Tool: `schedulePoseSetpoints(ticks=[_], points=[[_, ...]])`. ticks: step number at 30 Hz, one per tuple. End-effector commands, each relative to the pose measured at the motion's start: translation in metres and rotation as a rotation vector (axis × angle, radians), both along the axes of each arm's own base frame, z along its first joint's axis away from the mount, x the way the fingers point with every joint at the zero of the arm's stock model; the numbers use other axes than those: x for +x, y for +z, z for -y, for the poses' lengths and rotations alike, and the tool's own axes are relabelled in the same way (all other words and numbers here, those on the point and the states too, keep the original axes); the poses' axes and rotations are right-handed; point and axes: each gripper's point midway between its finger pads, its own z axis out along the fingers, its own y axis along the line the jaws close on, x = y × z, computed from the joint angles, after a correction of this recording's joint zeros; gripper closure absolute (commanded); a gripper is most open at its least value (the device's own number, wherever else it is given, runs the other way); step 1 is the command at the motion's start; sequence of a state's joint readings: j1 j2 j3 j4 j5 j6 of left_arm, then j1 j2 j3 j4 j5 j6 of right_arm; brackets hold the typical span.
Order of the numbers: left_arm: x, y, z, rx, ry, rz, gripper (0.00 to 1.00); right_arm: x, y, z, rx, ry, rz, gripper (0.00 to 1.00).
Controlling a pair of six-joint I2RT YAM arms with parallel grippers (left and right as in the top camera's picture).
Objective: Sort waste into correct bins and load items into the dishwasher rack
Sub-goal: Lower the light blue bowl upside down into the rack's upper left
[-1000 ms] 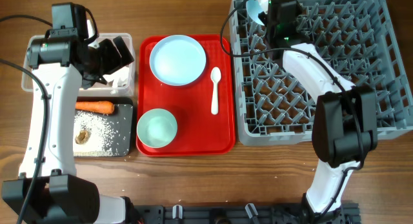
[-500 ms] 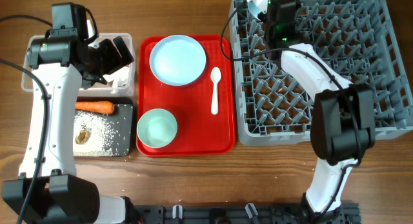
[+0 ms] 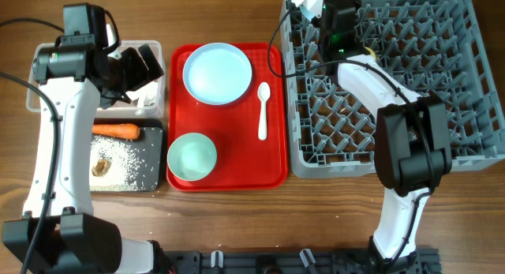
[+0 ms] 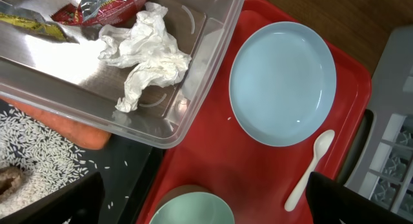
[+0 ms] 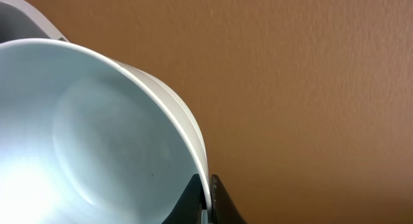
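Note:
Next I need to lower the tilted bowl in my right gripper onto the pegs in the rack's far corner [image 3: 304,18] below, by the red tray, and release its rim.
My right gripper [image 5: 208,199] is shut on the rim of a pale blue bowl [image 5: 97,140] and holds it tilted over the back left corner of the grey dishwasher rack [image 3: 410,84]; the overhead view shows this bowl [image 3: 304,0] there. My left gripper [image 4: 205,201] hangs open over the clear tub [image 3: 158,46]. White tissue [image 4: 148,53], red-white wrappers [image 4: 97,4] and a yellow scrap [image 4: 26,20] lie in the tub. The black tray [image 3: 154,132] holds a carrot [image 3: 116,131], rice [image 3: 130,167] and a brown lump [image 3: 101,167].
The flat red tray [image 3: 237,159] between bins and rack carries a pale blue plate [image 3: 218,73], a white spoon [image 3: 263,110] and a pale green bowl [image 3: 192,156]. The rack's pegs fill the right side. Bare wood lies along the front edge.
My right gripper has carried the bowl a little left and farther back over the rack's corner. The left arm has not moved.

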State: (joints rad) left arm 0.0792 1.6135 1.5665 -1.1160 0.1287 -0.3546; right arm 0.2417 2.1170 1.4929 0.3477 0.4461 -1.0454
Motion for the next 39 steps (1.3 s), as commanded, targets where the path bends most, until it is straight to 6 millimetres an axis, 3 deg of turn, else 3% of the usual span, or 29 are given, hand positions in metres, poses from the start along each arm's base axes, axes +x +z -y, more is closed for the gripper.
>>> schedulePoseSetpoints(ticks=[1, 9, 13, 21, 27, 34, 39], points=[[0.002, 0.005, 0.000, -0.010, 0.000, 0.014, 0.00, 0.000, -0.018, 0.008, -0.017, -0.041, -0.033, 0.96], [0.002, 0.005, 0.000, -0.010, 0.000, 0.014, 0.00, -0.007, -0.016, 0.028, 0.051, -0.190, 0.002, 0.96], [0.002, 0.005, 0.000, -0.010, 0.000, 0.014, 0.00, -0.010, -0.025, 0.030, 0.049, -0.197, -0.036, 0.96], [0.002, 0.005, 0.000, -0.010, 0.000, 0.014, 0.00, -0.001, -0.023, 0.011, 0.007, -0.040, -0.048, 0.96], [0.002, 0.005, 0.000, -0.010, 0.000, 0.015, 0.00, 0.004, -0.005, 0.009, -0.113, -0.005, -0.004, 0.96], [0.002, 0.005, 0.000, -0.010, 0.001, 0.014, 0.00, -0.003, -0.029, 0.011, -0.102, -0.017, -0.101, 0.96], [0.002, 0.005, 0.000, -0.010, 0.000, 0.015, 0.00, -0.008, -0.027, 0.017, -0.075, -0.102, -0.084, 0.96]])
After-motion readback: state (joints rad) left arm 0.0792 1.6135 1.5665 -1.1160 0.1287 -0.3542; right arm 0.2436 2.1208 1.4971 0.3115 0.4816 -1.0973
